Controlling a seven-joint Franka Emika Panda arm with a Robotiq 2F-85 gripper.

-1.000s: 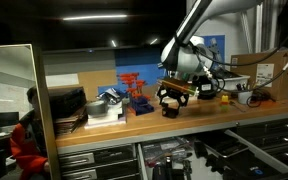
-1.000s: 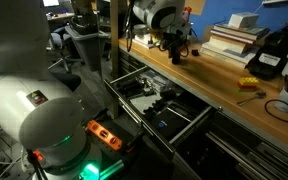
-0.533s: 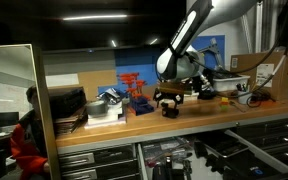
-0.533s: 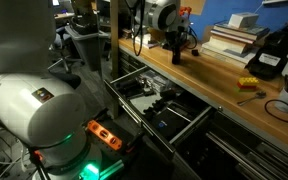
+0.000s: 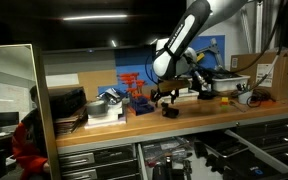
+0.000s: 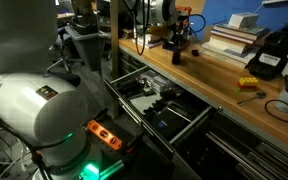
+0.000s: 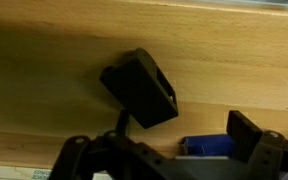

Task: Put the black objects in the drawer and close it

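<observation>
The black block sits at an angle, nearer one gripper finger, so my gripper needs to turn to match and shift over it next, before lowering.
One small black block (image 5: 170, 111) stands on the wooden bench, seen in both exterior views (image 6: 177, 56) and in the wrist view (image 7: 139, 88). My gripper (image 5: 167, 93) hangs just above it, open and empty, with its fingers spread at the bottom of the wrist view (image 7: 174, 152); it also shows in an exterior view (image 6: 180, 38). The drawer (image 6: 134, 110) below the bench is pulled open and holds dark items; it also shows in an exterior view (image 5: 169, 155). A second small black block lies on the bench to the right of the first in the second exterior view.
A red rack (image 5: 134, 90) and stacked items (image 5: 109, 103) stand behind the block. A stack of books (image 6: 229, 38), a black device with a yellow part (image 6: 269, 55) and a small yellow item (image 6: 247, 84) lie further along the bench. A person in red (image 5: 24, 140) is nearby.
My gripper has shifted a little sideways above the black block; the block stays on the bench.
</observation>
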